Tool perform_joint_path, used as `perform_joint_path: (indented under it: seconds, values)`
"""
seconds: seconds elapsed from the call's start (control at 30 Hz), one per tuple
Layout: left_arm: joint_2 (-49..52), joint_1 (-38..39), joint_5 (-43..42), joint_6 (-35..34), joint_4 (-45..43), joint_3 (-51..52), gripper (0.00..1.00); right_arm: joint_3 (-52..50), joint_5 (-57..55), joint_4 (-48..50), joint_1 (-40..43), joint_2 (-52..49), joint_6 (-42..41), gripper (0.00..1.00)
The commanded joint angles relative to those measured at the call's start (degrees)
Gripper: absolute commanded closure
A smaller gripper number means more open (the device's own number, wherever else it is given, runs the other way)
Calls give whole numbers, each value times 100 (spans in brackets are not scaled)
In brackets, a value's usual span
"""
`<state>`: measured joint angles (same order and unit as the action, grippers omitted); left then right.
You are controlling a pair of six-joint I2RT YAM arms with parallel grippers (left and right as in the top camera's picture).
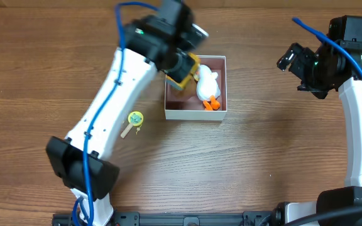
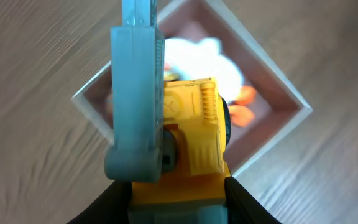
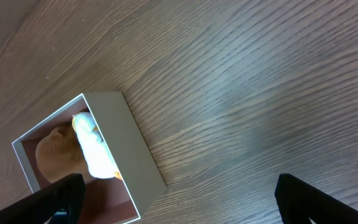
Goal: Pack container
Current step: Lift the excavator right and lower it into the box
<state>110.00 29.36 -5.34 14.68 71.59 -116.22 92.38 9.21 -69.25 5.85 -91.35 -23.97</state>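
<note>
To get the truck [image 1: 186,74] inside the container's near side, my left gripper will lower it and draw it back first.
The container [image 1: 193,113] is a white-walled square box with a pink inside, at the table's middle back. A white duck toy [image 1: 207,85] with orange feet lies in its right half. My left gripper [image 1: 182,70] is shut on a yellow and grey-blue toy truck [image 1: 186,74] and holds it over the box's left half. In the left wrist view the truck [image 2: 191,137] fills the jaws [image 2: 179,208] above the container [image 2: 278,134] and the duck [image 2: 210,62]. My right gripper [image 1: 289,58] is open and empty, right of the box; its view shows the container [image 3: 129,149] and duck [image 3: 95,149].
A small yellow-green rattle drum [image 1: 133,121] on a stick lies on the wood table left of the box, beside my left arm.
</note>
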Motion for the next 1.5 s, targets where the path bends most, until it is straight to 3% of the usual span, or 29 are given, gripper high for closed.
perform_joint_path:
  seconds: [0.0,0.2,0.4,0.47,0.57,0.63,0.73,1.03,1.23,1.4,1.47]
  values:
    - [286,297,168,1733,39,-39,96,138,33,9,-2,59,2,0]
    - [1045,348,262,3143,-31,-39,96,138,31,-74,-4,59,15,0]
    - [1589,334,173,3600,114,-39,95,138,-15,-98,-2,59,42,0]
    - [1626,367,-35,3611,249,-39,87,138,-15,-96,-2,59,42,0]
    - [1620,426,-55,3591,328,-42,62,138,-13,-96,-2,59,42,0]
    - [1609,455,0,3585,363,-42,22,138,-13,-98,-2,59,42,0]
    - [1578,459,0,3311,448,-79,0,138,-11,-111,-2,59,42,0]
    - [1375,457,-28,2186,1316,-1311,0,138,-13,-120,-4,59,44,0]
    - [616,321,-24,1611,1950,-1965,0,138,-15,-116,-4,59,44,0]
    - [79,-15,866,964,1947,-1965,0,138,-15,-118,-2,59,44,0]
    - [7,-291,1200,391,1956,-1965,8,138,-15,-122,-2,59,44,0]
